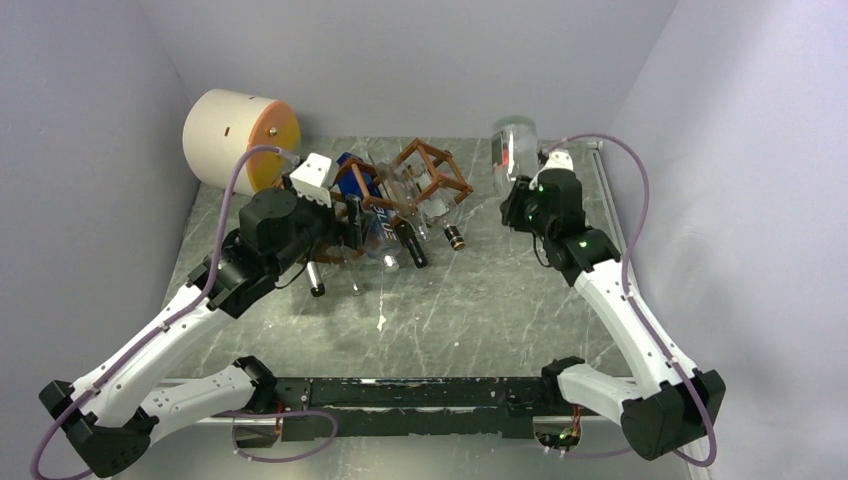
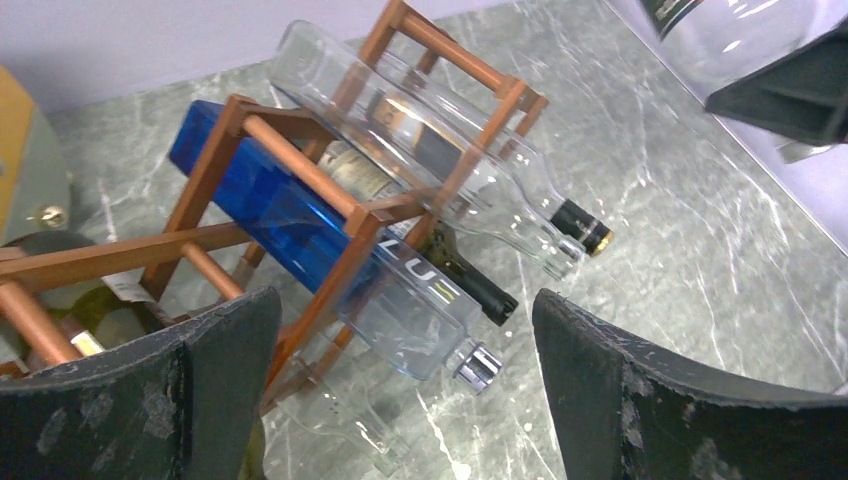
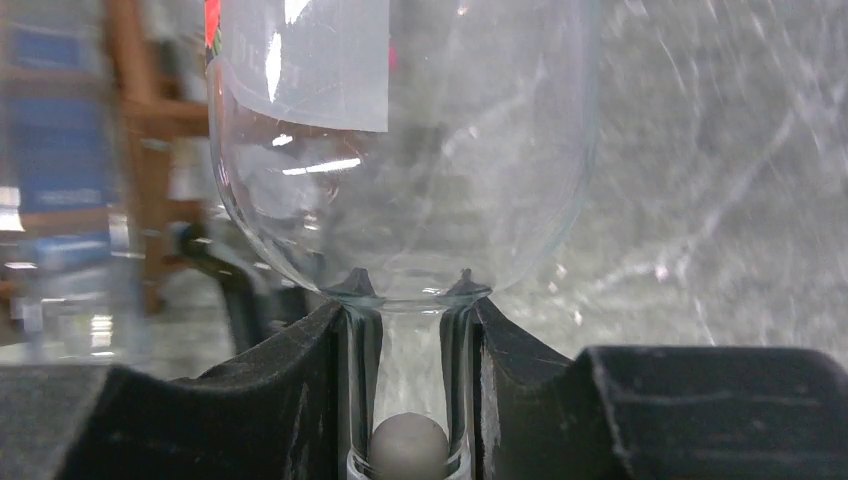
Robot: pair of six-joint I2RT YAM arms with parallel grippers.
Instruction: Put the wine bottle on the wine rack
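Note:
I will move my right gripper to the left in the top view and down to release the bottle in the rack's drum-side slot, because that slot is open.
The wine rack [image 1: 428,176] is a reddish-brown lattice at the back middle of the table, with several bottles lying in its cells. My right gripper [image 1: 520,192] is shut on the neck of a clear wine bottle [image 1: 514,148] and holds it to the right of the rack, apart from it. In the right wrist view the neck sits pinched between the gripper's [image 3: 405,335] fingers, below the bottle's [image 3: 400,150] round shoulder. My left gripper [image 2: 405,400] is open and empty at the rack's [image 2: 300,160] near left side, facing a blue-and-clear bottle [image 2: 300,225].
A cream-and-orange drum [image 1: 240,140] lies at the back left. A clear bottle [image 2: 430,150] and a dark bottle [image 2: 470,285] lie in the rack, necks pointing toward me. Grey walls close in three sides. The marble table [image 1: 480,310] lies in front.

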